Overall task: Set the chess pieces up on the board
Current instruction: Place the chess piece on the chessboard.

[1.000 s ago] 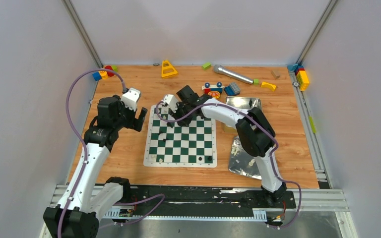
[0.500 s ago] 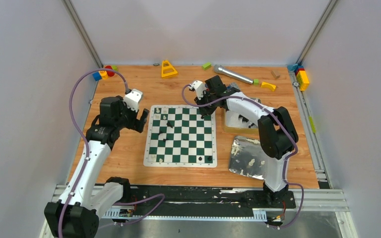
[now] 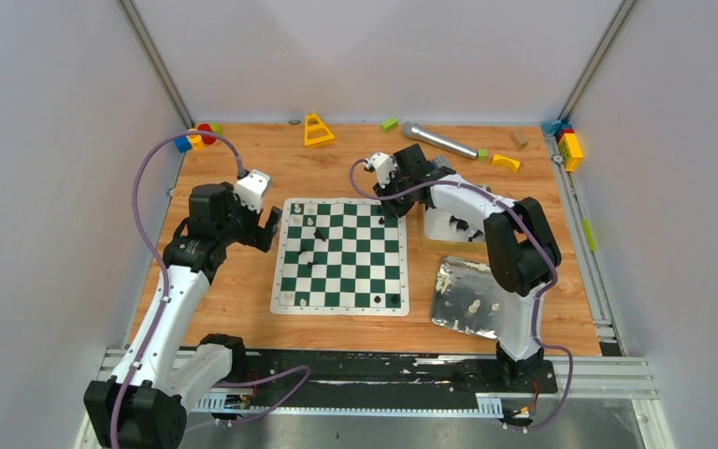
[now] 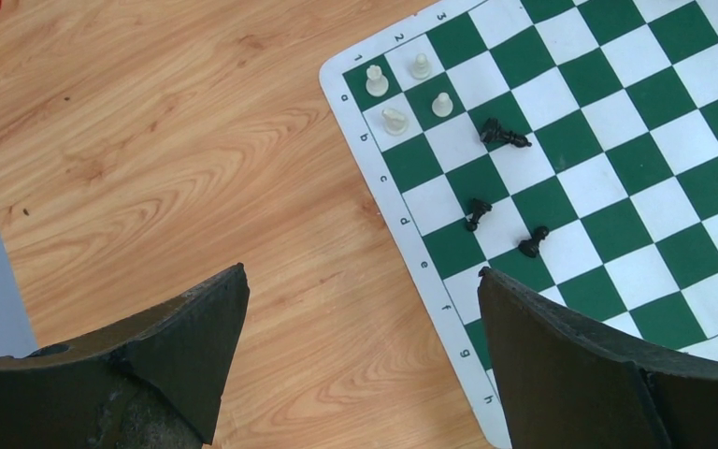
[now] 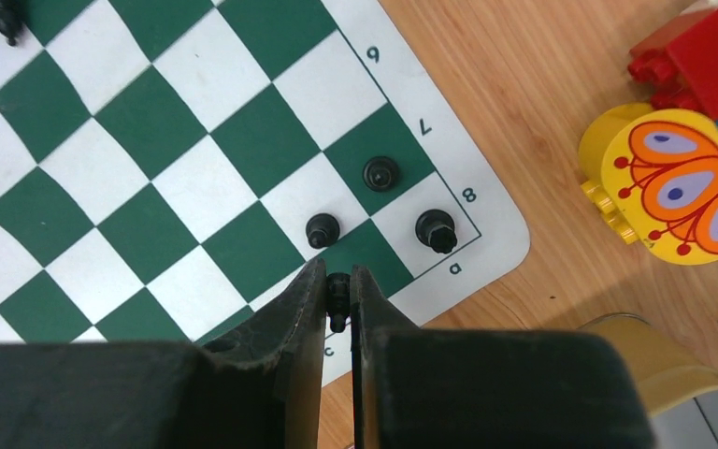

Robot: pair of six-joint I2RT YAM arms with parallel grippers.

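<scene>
My right gripper lowers the small black chess piece onto the green square [image 3: 392, 223] [image 5: 369, 259] beside the corner piece next, before it opens, since that square is empty.
The green-and-white board [image 3: 340, 309] lies mid-table. My right gripper [image 5: 337, 281] is shut on a small black chess piece [image 5: 337, 299], held over the board's far right corner [image 3: 394, 200]. Three black pieces [image 5: 380, 172] stand on the squares just beyond its tips. My left gripper [image 4: 360, 281] hangs open and empty over bare wood beside the board's left edge [image 3: 269, 229]. In the left wrist view, several cream-white pieces [image 4: 394, 120] stand in the corner by the border [image 4: 365, 178]; three black pieces further in all [image 4: 503, 136] lie on their sides.
A metal tin [image 3: 456, 220] with pieces sits right of the board, and a shiny tray [image 3: 472, 299] with pale pieces lies nearer. Toy blocks [image 3: 568, 145], a microphone [image 3: 439, 140] and a yellow triangle [image 3: 317, 130] line the far edge. A butterfly block [image 5: 673, 192] lies off the board's corner.
My right arm swung from the board's far left side to its far right corner, still shut on the black piece. The left arm has stayed put.
</scene>
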